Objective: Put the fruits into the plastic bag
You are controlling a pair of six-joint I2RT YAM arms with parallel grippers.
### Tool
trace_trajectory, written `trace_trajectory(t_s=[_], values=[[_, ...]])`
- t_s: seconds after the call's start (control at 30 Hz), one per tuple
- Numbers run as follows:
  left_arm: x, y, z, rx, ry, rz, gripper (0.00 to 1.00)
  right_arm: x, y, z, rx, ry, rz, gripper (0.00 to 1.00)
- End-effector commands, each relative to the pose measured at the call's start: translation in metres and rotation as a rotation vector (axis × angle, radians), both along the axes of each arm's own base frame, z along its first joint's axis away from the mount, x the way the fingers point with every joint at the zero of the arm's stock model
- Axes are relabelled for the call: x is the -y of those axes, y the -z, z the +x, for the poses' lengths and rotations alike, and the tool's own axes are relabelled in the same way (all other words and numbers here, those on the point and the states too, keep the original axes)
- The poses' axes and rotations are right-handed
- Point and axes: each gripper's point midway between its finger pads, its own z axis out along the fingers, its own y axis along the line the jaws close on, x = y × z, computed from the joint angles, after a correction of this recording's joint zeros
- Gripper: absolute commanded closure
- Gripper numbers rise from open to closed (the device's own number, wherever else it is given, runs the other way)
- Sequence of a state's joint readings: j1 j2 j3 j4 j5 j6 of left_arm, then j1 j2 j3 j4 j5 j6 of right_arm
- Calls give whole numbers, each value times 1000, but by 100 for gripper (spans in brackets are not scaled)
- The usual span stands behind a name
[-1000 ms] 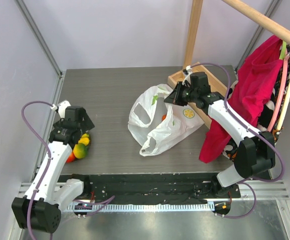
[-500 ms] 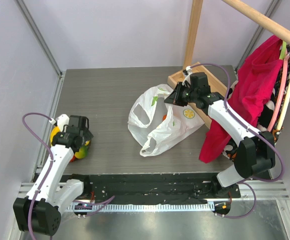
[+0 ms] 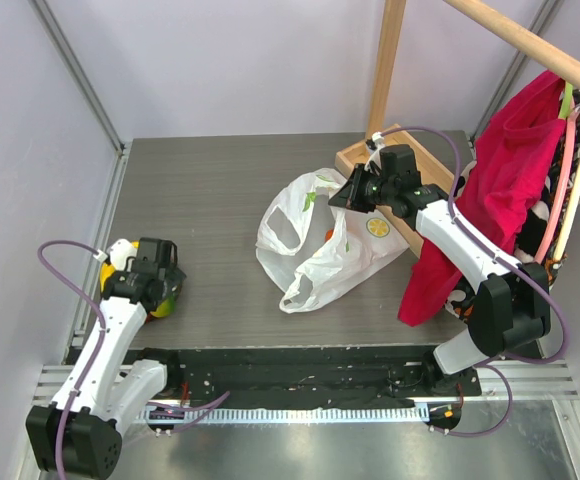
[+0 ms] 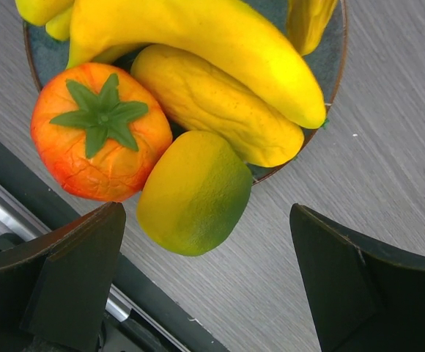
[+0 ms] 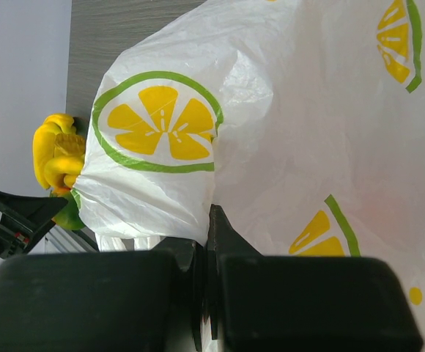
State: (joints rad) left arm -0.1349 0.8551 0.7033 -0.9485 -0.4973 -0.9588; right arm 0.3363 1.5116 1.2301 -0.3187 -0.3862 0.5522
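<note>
The mango [image 3: 165,307] [image 4: 194,192] sticks out past the plate's rim and is lined up between my open fingers. My left gripper will move down next until my fingers are on both sides of it.
The toy fruits lie on a round grey plate [image 4: 335,66] at the table's near left: a yellow banana bunch [image 4: 198,37], a red-orange fruit [image 4: 99,132] with a green calyx, a green-yellow mango [image 4: 194,192] and a bumpy yellow fruit [image 4: 212,103]. My left gripper [image 4: 212,293] hangs open just above them, with the mango near its jaws and nothing held. In the top view it [image 3: 153,283] covers most of the fruits [image 3: 165,302]. The lemon-print plastic bag [image 3: 320,245] lies mid-table. My right gripper [image 3: 355,192] is shut on its far edge [image 5: 198,213]. An orange spot [image 3: 327,235] shows through the bag.
A wooden post on a wooden base [image 3: 385,160] stands at the back right. A red cloth [image 3: 500,190] hangs from a rail beside the right arm. A black rail [image 3: 300,365] runs along the near edge, close to the plate. The left wall is near the left arm.
My left gripper has moved towards the near edge over the fruits and stays open. The right gripper and the bag have not moved.
</note>
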Motion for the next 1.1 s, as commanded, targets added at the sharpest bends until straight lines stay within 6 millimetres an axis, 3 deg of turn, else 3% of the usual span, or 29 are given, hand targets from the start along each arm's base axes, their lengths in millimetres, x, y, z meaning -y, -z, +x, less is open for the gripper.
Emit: trace_trajectory(t_s=[0.0, 0.47, 1.07], values=[[-9, 0, -7, -3, -77, 21, 0, 3, -26, 3, 89, 6, 11, 99], [-8, 14, -12, -5, -102, 1, 0, 4, -25, 2, 86, 9, 9, 99], [-8, 38, 2, -46, -59, -9, 5, 5, -26, 2, 90, 11, 5, 99]])
